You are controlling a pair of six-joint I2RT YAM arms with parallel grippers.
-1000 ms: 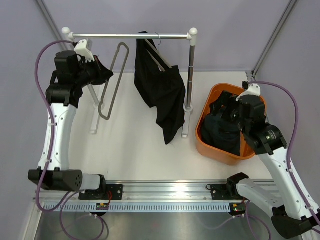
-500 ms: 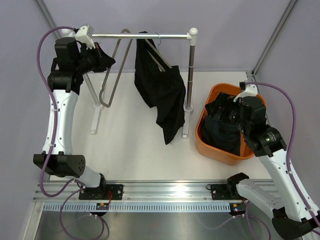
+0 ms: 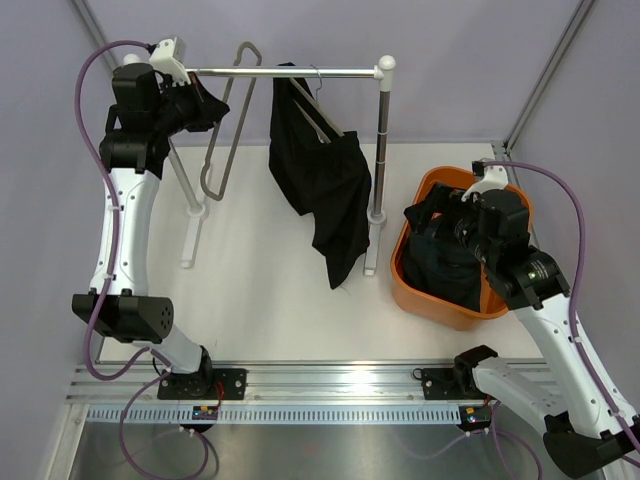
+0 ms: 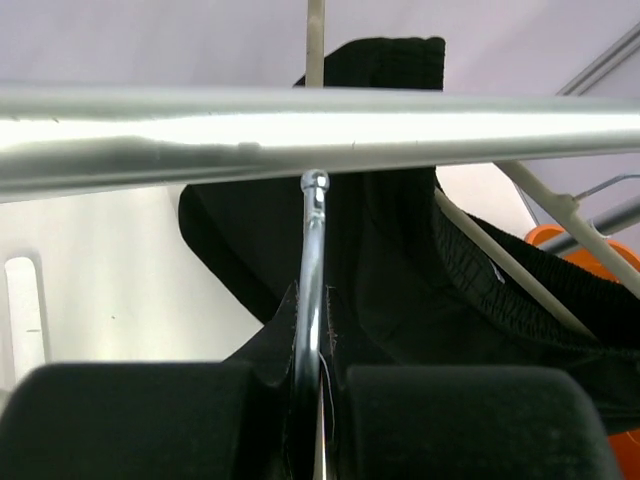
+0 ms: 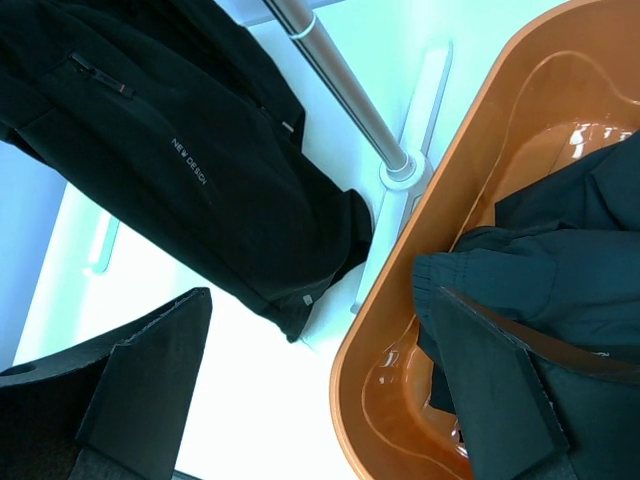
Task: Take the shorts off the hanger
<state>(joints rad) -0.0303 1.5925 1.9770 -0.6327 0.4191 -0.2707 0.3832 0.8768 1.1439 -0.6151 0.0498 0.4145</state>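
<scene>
Next, my left gripper moves outward, brings the hook over the silver bar and releases it. The tip of the metal hanger's hook still stops short of the bar.
Black shorts [image 3: 322, 180] hang limp from a white hanger [image 3: 320, 118] on the silver rail [image 3: 300, 72]. My left gripper [image 3: 212, 106] is high at the rail's left end, shut on an empty grey metal hanger [image 3: 240, 125] whose hook tip only reaches the rail's lower edge. In the left wrist view the metal hanger wire [image 4: 311, 260] runs up between the left gripper's [image 4: 310, 320] closed jaws to the rail [image 4: 300, 130], with the shorts [image 4: 420, 260] behind. My right gripper [image 3: 440, 215] stands open over the orange basket [image 3: 425, 300], which holds another dark pair of shorts [image 5: 560, 280].
The rack's right post [image 3: 381, 150] stands between the hanging shorts and the basket. Its white feet [image 3: 188, 235] rest on the table. In the right wrist view the basket rim [image 5: 380, 360] lies between the open right gripper [image 5: 320, 390] fingers, and the hanging shorts [image 5: 200, 170] are at upper left.
My left arm has lifted the empty metal hanger up to the rail, its hook not yet over the bar. The right gripper has shifted slightly left over the basket, still open.
</scene>
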